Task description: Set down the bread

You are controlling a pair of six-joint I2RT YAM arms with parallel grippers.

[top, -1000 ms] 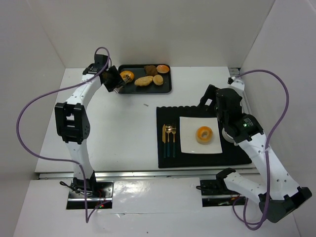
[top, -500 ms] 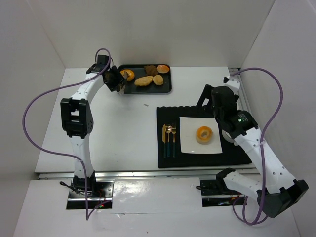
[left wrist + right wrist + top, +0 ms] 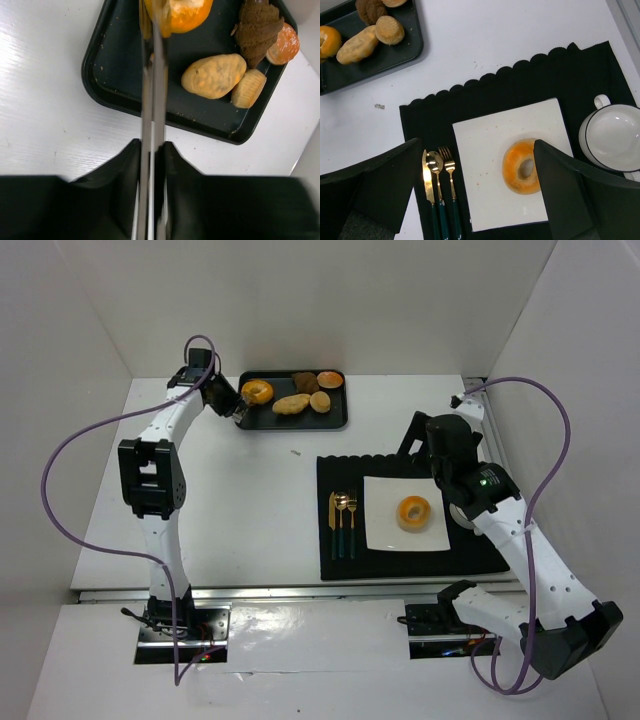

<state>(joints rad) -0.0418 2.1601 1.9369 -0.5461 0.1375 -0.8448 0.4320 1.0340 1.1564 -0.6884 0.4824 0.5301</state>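
My left gripper will next lift the bun in the tongs, swing back and go down over the far corner by the cutlery (image 3: 383, 497).
My left gripper (image 3: 218, 397) is at the left end of the black tray (image 3: 343, 421), shut on thin metal tongs (image 3: 152, 100). In the left wrist view my left gripper (image 3: 152, 165) points the blades at an orange bun (image 3: 182, 12) in the tray's left part (image 3: 257, 392); whether they pinch it I cannot tell. An orange bagel (image 3: 414, 512) lies on the white square plate (image 3: 385, 530). My right gripper (image 3: 480, 192) hangs open and empty above that plate (image 3: 485, 170) and bagel (image 3: 521, 166).
The tray (image 3: 120, 60) also holds an oval loaf (image 3: 214, 76), a small muffin (image 3: 249, 88), a brown croissant (image 3: 257, 25) and an orange-topped bun (image 3: 285, 45). The black placemat (image 3: 485, 100) carries gold cutlery (image 3: 440, 195) left of the plate and a white cup (image 3: 614, 137) on the right.
My left gripper has swung slightly left and back at the tray's left end, uncovering the orange bun. My right arm shifted a little, then held still over the plate.
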